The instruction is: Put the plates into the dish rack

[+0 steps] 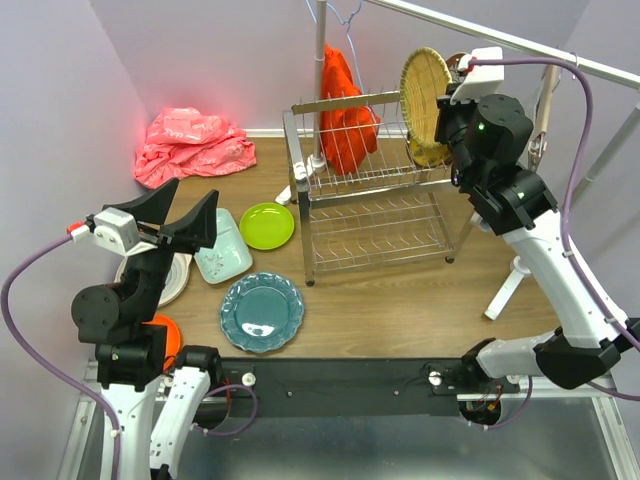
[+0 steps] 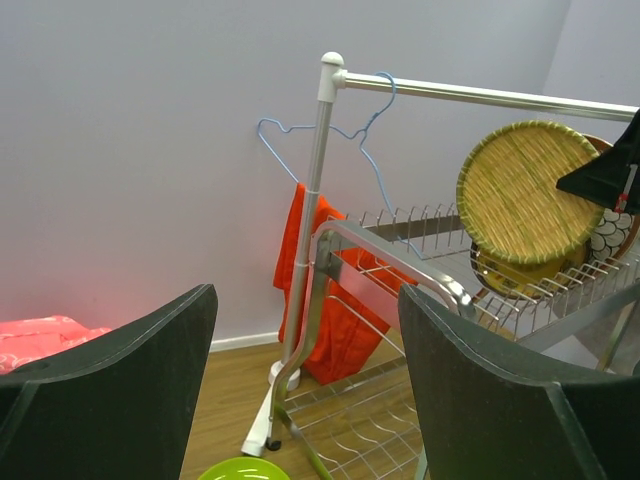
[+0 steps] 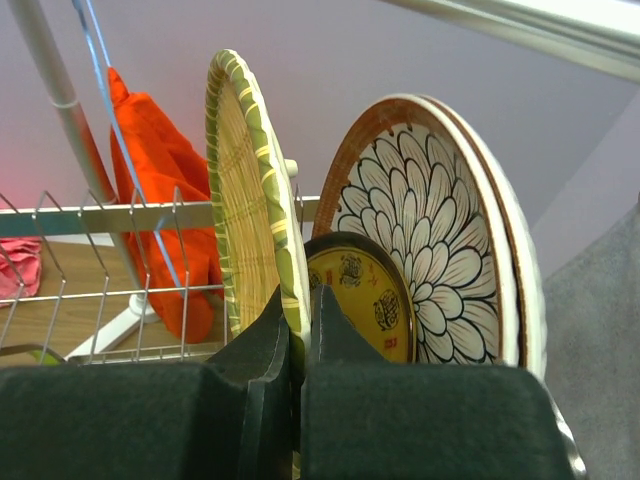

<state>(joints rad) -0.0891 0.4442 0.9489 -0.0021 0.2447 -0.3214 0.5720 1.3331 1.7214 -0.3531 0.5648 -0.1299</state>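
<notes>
My right gripper should lower the woven-yellow plate into the wire slots of the rack's top level below my gripper, to release the plate's rim.
The chrome dish rack (image 1: 330, 190) stands at the back middle of the table. My right gripper (image 3: 300, 312) is shut on the rim of the woven-yellow plate (image 3: 248, 200), which is held upright just above the right end of the top tier, not yet set down. Behind that plate are a small dark-yellow plate (image 3: 368, 298) and a white petal-patterned plate (image 3: 440, 225). On the table lie a teal scalloped plate (image 1: 262, 312), a lime green plate (image 1: 266, 225), a mint tray (image 1: 222, 252), a pale plate (image 1: 172, 282) and an orange plate (image 1: 166, 334). My left gripper (image 1: 180, 213) hangs open over the left dishes, holding nothing.
A red-orange cloth (image 1: 345, 110) hangs on a blue wire hanger (image 2: 330, 130) from a clothes rail (image 1: 320, 70) just behind the rack. A pink bag (image 1: 190, 142) lies at the back left corner. The rail's white foot (image 1: 505, 288) rests right of the rack.
</notes>
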